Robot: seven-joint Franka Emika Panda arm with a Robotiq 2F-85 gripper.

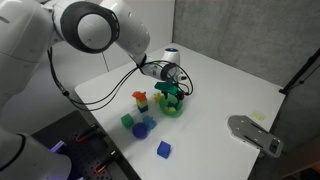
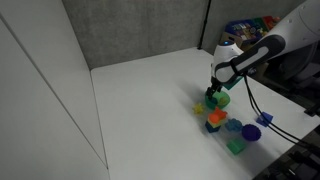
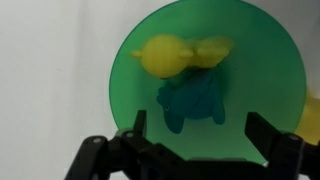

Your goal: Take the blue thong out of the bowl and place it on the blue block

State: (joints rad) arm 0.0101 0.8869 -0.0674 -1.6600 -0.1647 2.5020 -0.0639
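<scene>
My gripper goes down onto the blue toy figure [image 1: 174, 103] [image 3: 193, 102] next and closes, since the toy figure lies in the bowl lined up with the gap between my open fingers.
In the wrist view the green bowl [image 3: 255, 70] fills the frame. The teal blue toy figure lies in its middle, next to a yellow piece [image 3: 170, 55]. My gripper [image 3: 200, 135] is open and empty, with one finger on each side just below the toy figure. In both exterior views the gripper [image 1: 172, 90] [image 2: 220, 85] points down over the bowl [image 1: 172, 109] [image 2: 222, 99]. The blue block [image 1: 164, 149] sits on the white table, apart from the bowl and nearer the front edge.
A green cube [image 1: 127, 121], a lumpy blue-purple object [image 1: 143, 127] and an orange and yellow piece [image 1: 140, 98] lie beside the bowl. A grey device [image 1: 255, 133] sits at the table's right. A grey wall stands behind the table.
</scene>
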